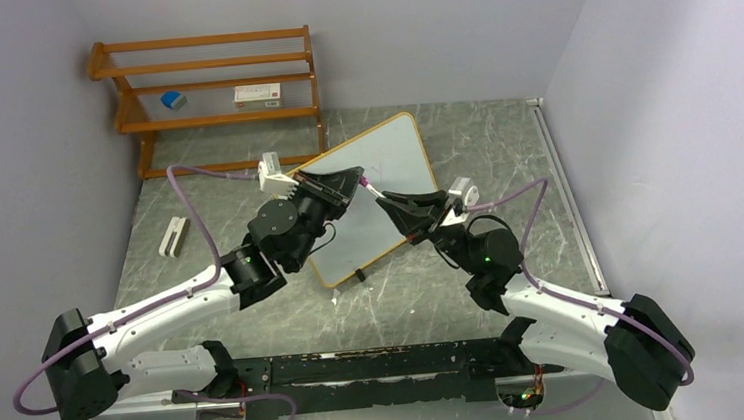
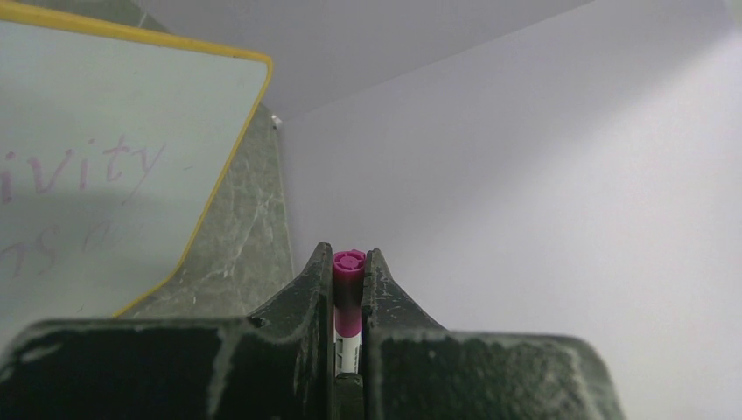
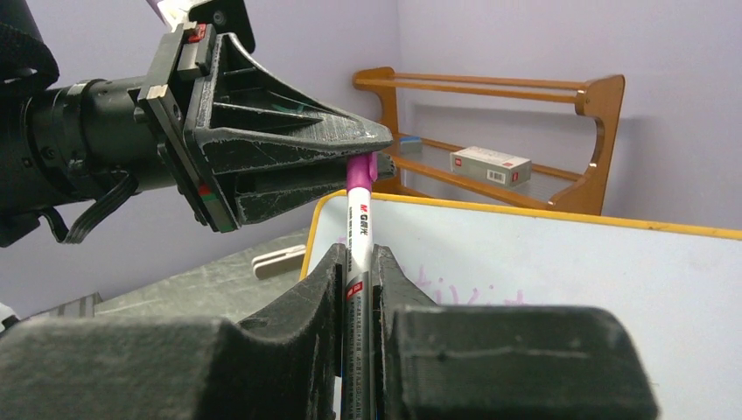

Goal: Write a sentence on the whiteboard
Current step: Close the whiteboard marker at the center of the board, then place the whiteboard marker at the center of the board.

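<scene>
I will move my right gripper to the right in the top view next, down to the empty table, because the marker point(image 3: 357, 223) is capped and the board is written on.
The whiteboard point(image 1: 399, 158) lies tilted on the table, yellow-edged, with the sentence in faint purple handwriting point(image 2: 83, 166); "ivity" is readable, and part shows in the right wrist view point(image 3: 464, 289). A white marker point(image 3: 357, 223) with a magenta cap point(image 2: 349, 267) is held between both grippers above the board's middle. My left gripper point(image 1: 358, 183) is shut on the cap end point(image 2: 349, 262). My right gripper point(image 1: 384, 201) is shut on the marker's barrel point(image 3: 357, 258), facing the left gripper point(image 3: 289, 149). The marker's tip is hidden.
A wooden shelf rack point(image 1: 208, 82) stands at the back left against the wall, holding a blue eraser point(image 1: 173, 100) and a small white box point(image 1: 257, 95). A small white clip-like object point(image 1: 174, 237) lies on the table at the left. Walls close in on both sides.
</scene>
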Robot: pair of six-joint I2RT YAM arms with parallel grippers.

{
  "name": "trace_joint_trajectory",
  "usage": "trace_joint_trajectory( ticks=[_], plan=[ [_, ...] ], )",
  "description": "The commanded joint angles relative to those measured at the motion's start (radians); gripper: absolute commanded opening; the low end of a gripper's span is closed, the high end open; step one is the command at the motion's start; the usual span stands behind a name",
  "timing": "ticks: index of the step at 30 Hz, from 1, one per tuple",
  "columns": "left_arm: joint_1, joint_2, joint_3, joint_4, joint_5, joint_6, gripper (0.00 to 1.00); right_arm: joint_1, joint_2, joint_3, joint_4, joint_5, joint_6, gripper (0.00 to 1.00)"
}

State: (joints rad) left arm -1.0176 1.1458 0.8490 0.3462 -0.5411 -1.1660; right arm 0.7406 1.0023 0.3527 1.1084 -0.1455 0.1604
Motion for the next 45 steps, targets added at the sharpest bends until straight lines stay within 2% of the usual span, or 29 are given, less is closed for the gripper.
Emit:
trace_joint_trajectory(
  ticks=[1, 4, 8, 11, 15, 21, 25, 28, 34, 36, 39, 45],
  plan=[
    [-0.147, 0.029, -0.065, -0.036, 0.316, 0.003, 0.05, 0.003, 0.032, 0.091, 0.059, 0.044, -0.044, 0.0],
    [-0.148, 0.035, -0.068, -0.014, 0.325, 0.009, 0.05, 0.002, 0.038, 0.101, 0.058, 0.038, -0.028, 0.0],
    [-0.142, 0.006, -0.022, -0.118, 0.251, 0.076, 0.05, 0.003, 0.023, 0.087, 0.002, 0.072, -0.053, 0.0],
    [-0.108, -0.04, 0.01, -0.213, 0.18, 0.139, 0.26, 0.002, -0.019, 0.077, -0.094, 0.11, -0.077, 0.0],
    [-0.043, -0.11, 0.055, -0.284, 0.131, 0.267, 0.43, 0.002, -0.09, 0.069, -0.273, 0.185, -0.093, 0.0],
    [0.003, -0.164, 0.192, -0.481, -0.026, 0.523, 0.67, -0.001, -0.184, 0.083, -0.555, 0.43, -0.059, 0.0],
    [0.065, -0.2, 0.217, -0.555, -0.116, 0.647, 0.77, -0.008, -0.201, 0.092, -0.736, 0.633, 0.0, 0.0],
    [0.147, -0.211, 0.225, -0.597, -0.122, 0.731, 0.83, -0.026, -0.195, 0.099, -0.854, 0.765, 0.08, 0.0],
    [0.253, -0.272, 0.18, -0.634, -0.179, 0.82, 0.91, -0.094, -0.18, 0.092, -1.043, 0.922, 0.259, 0.0],
    [0.266, -0.32, 0.15, -0.632, -0.22, 0.84, 0.95, -0.135, -0.178, 0.086, -1.098, 0.934, 0.308, 0.0],
    [0.267, -0.388, 0.1, -0.634, -0.281, 0.883, 0.97, -0.223, -0.159, 0.071, -1.16, 0.871, 0.362, 0.0],
    [0.269, -0.547, -0.017, -0.602, -0.317, 1.01, 0.98, -0.349, -0.086, 0.024, -1.143, 0.688, 0.433, 0.0]
  ],
)
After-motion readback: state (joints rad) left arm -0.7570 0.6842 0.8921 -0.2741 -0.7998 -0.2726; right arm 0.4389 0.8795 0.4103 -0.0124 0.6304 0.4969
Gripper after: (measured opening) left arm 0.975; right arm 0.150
